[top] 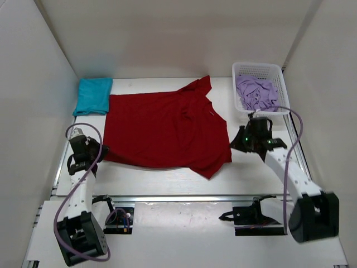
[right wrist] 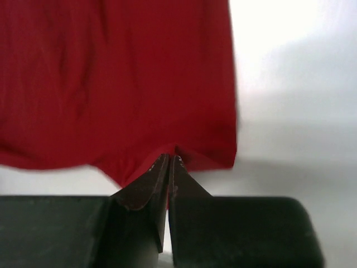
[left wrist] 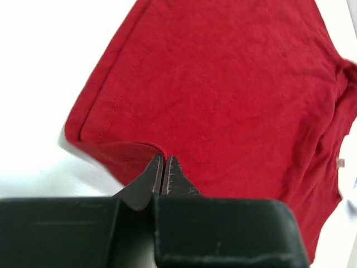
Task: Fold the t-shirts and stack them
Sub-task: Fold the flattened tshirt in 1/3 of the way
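The red cloth lies spread unfolded, so I need to move my left gripper outward along the shirt's hem (top: 107, 129) (left wrist: 114, 72) toward the teal t-shirt next and let go of the pinched hem there.
A dark red t-shirt (top: 162, 128) lies spread over the middle of the table, its collar end bunched toward the back right. My left gripper (top: 102, 149) is shut on its left edge; in the left wrist view the fingertips (left wrist: 162, 159) pinch the lifted red hem (left wrist: 117, 146). My right gripper (top: 234, 144) is shut on the shirt's right edge, with red cloth (right wrist: 134, 84) puckered at the fingertips (right wrist: 169, 158). A folded teal t-shirt (top: 93, 95) rests at the back left. The lilac t-shirt (top: 255, 92) lies crumpled in the basket.
The white mesh basket (top: 280, 84) stands at the back right, just behind my right arm. White walls close in on the left, back and right of the table (top: 167, 178). A metal rail (top: 184, 197) runs along the near edge.
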You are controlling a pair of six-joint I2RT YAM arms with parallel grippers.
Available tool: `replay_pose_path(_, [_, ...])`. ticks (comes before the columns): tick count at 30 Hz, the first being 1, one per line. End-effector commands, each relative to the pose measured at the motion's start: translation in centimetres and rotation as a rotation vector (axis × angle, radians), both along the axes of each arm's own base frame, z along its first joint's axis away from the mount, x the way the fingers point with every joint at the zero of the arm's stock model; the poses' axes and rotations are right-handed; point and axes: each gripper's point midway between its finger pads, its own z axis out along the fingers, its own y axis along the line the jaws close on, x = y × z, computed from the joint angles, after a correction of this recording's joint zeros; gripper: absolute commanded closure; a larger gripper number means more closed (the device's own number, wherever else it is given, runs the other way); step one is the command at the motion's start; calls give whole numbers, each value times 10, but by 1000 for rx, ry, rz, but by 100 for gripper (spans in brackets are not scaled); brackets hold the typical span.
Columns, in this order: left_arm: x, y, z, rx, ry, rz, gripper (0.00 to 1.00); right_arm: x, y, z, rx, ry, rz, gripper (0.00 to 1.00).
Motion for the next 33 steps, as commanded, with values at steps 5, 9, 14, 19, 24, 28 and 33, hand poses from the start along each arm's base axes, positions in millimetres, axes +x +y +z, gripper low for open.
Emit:
replay_pose_path(5, [37, 22, 21, -67, -83, 112, 100, 123, 4, 54, 43, -220, -22, 100])
replay_pose_path(9, [61, 29, 31, -73, -126, 142, 100, 162, 6, 60, 51, -238, -20, 100])
replay_pose_path(14, [94, 35, 32, -40, -95, 138, 100, 209, 7, 67, 50, -252, -13, 100])
replay_pose_path(19, [119, 43, 20, -53, -73, 123, 100, 231, 8, 50, 25, -199, 7, 100])
replay_pose_path(24, [129, 50, -3, -81, -40, 136, 100, 252, 10, 38, -1, -180, 22, 100])
replay_pose_path(28, [133, 52, -16, -92, -3, 117, 88, 263, 13, 28, -7, -151, 37, 99])
replay_pose_path(33, [121, 66, -1, -84, -33, 178, 59, 262, 15, 45, -9, -182, 44, 73])
